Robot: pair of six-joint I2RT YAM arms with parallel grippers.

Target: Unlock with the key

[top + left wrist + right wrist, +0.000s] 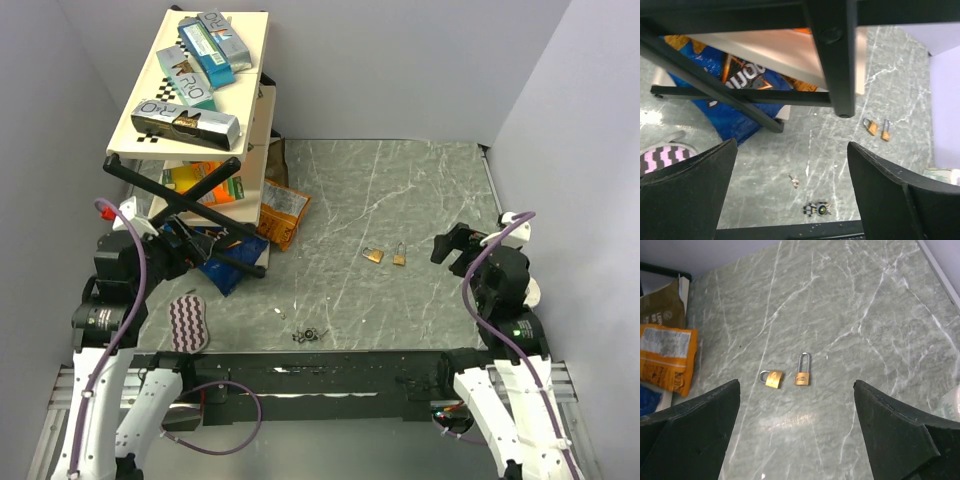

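My left gripper leaves the rack to its right in the top view next and moves down onto the key cluster (309, 334) (817, 209), which lies uncovered below it.
The dark grey key cluster (309, 334) lies on the marble table near its front edge; it also shows in the left wrist view (817, 209). Two brass padlocks lie mid-table: a short-shackle padlock (373, 255) (772, 378) and a long-shackle padlock (399, 257) (802, 374); both show in the left wrist view (870, 126) (885, 131). My left gripper (170, 252) (790, 200) is open and empty, in front of the shelf rack at the left. My right gripper (452, 248) (797, 440) is open and empty, right of the padlocks.
A lone pale silver bit (279, 313) (794, 180) lies left of the key cluster. A black-legged shelf rack (190, 90) holding boxes stands at the back left, with snack bags (283, 212) and a blue bag (735, 85) below. A patterned slipper (186, 320) lies front left.
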